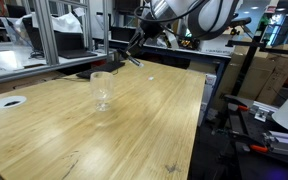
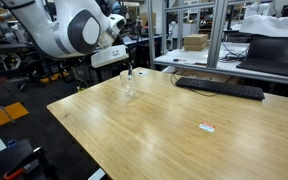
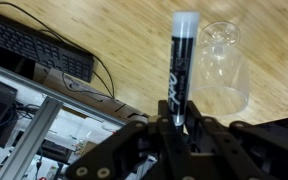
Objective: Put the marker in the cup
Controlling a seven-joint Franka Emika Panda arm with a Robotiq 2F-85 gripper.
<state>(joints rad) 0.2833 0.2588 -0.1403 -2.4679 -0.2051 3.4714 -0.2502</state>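
My gripper needs to go up, move across to the clear glass and come down over the glass's open rim to let go of the marker (image 3: 181, 65), which still hangs outside.
My gripper (image 3: 176, 125) is shut on the black marker (image 3: 181, 65), which sticks out straight from between the fingers with its lighter cap end pointing away. The clear stemmed glass (image 3: 222, 70) stands upright on the wooden table just right of the marker tip in the wrist view. In both exterior views the gripper (image 1: 134, 54) (image 2: 128, 66) hovers above the table near the far edge. It is close to the glass (image 1: 102, 90) (image 2: 130, 84), above and slightly to one side. The marker is outside the glass.
A black keyboard (image 2: 219, 88) with its cable lies on the table's far side and also shows in the wrist view (image 3: 39, 45). A white round disc (image 1: 9, 101) lies near a table corner. A small white tag (image 2: 207, 126) lies on the wood. Aluminium frames (image 1: 44, 35) stand behind the table.
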